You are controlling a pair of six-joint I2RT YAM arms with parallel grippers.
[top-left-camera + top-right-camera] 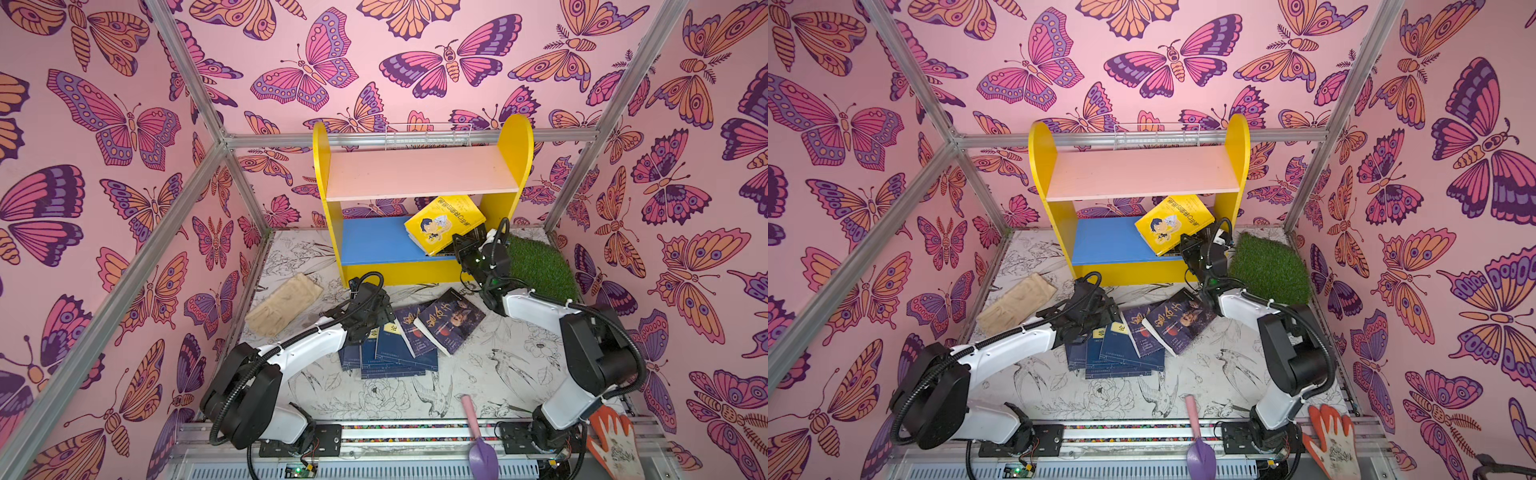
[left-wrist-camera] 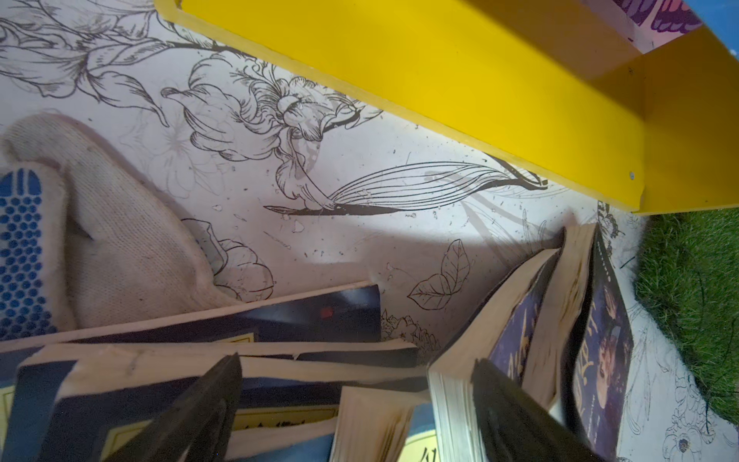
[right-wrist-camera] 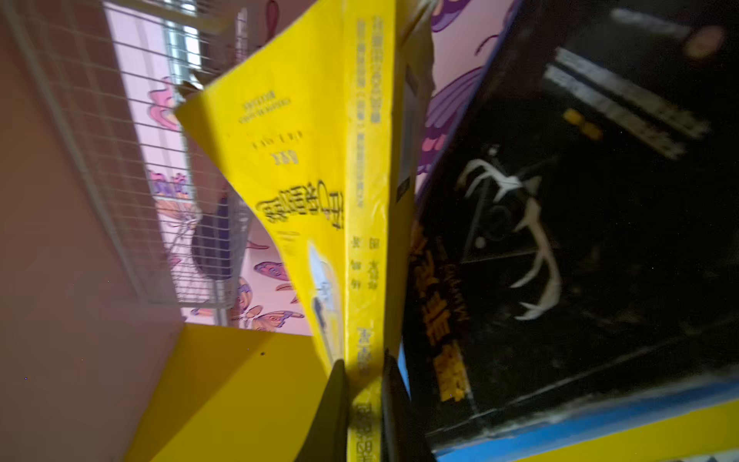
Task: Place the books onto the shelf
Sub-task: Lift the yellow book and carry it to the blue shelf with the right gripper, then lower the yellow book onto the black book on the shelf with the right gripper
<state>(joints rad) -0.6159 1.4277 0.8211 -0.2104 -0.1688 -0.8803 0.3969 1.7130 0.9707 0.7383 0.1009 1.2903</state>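
The yellow book [image 3: 304, 160] is still tilted, so my right gripper will next turn and lower to lay it flat on the black book and release the yellow book's spine.
The shelf [image 1: 419, 172] [image 1: 1142, 174] stands at the back, with yellow sides, a pink upper board and a blue lower board. My right gripper [image 1: 459, 245] [image 1: 1187, 245] [image 3: 364, 360] is shut on the spine of a yellow book [image 1: 444, 222] [image 3: 304, 160], which tilts over the right end of the blue board. A black book [image 3: 580, 240] lies right beside it. Several navy books [image 1: 390, 353] [image 2: 160, 400] and two portrait-cover books [image 1: 451, 320] [image 2: 600, 360] are piled on the floor. My left gripper [image 1: 374, 320] [image 2: 358, 364] is open, low over the pile's far edge.
A beige glove [image 1: 284, 305] [image 2: 120, 240] lies left of the pile. A grass mat [image 1: 540, 262] sits right of the shelf. A white wire basket [image 1: 428, 137] hangs behind the shelf. A purple trowel [image 1: 478, 440] and an orange glove [image 1: 613, 440] lie at the front edge.
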